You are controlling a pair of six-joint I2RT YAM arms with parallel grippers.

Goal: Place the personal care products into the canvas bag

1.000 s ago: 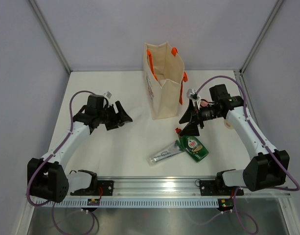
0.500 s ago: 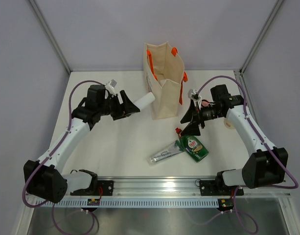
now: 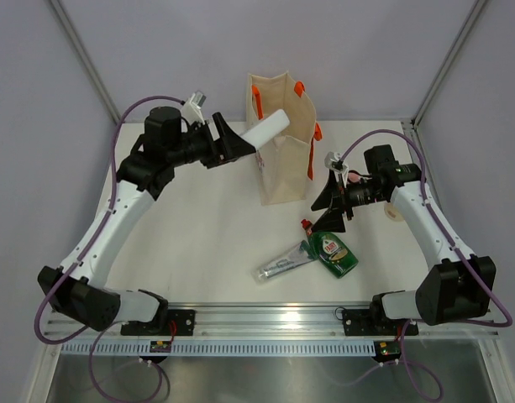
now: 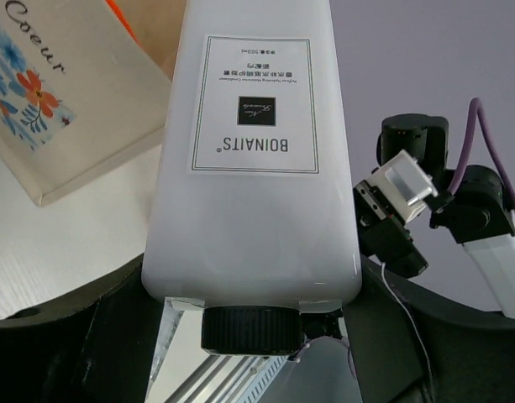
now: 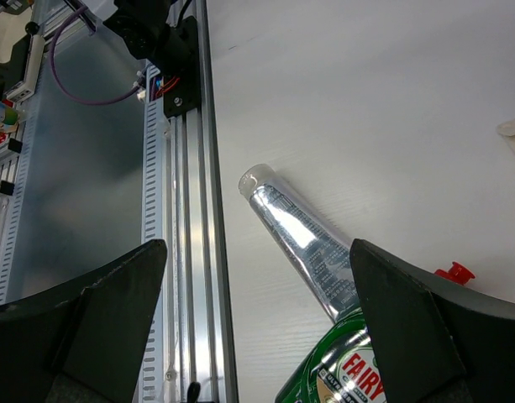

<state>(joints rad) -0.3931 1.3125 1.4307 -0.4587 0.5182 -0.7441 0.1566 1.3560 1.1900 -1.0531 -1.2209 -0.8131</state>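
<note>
Only the far end of the white bottle reaches the opening, so the left gripper will next move outward over the canvas bag's open top [image 3: 285, 102] [image 4: 160, 27] and then down into it.
My left gripper [image 3: 232, 143] is shut on a white bottle [image 3: 265, 128] with a dark cap [image 4: 253, 328] and holds it raised, its far end at the open top of the canvas bag [image 3: 284, 138]. The bag stands upright at the back middle, beige with orange handles; its print side shows in the left wrist view [image 4: 64, 101]. My right gripper [image 3: 331, 210] is open and empty, just above the green red-capped bottle [image 3: 333, 252] and the silvery-green tube [image 3: 284, 262], which lie on the table. Both show in the right wrist view, the tube [image 5: 303, 243] and the green bottle [image 5: 349, 378].
A small beige object [image 3: 394, 215] lies on the table beside the right arm. An aluminium rail [image 3: 274, 315] runs along the near edge of the table. Grey walls close in the back and both sides.
My left arm has lifted the white bottle up and to the right, from low on the left to the bag's open top. The right gripper has barely moved.
</note>
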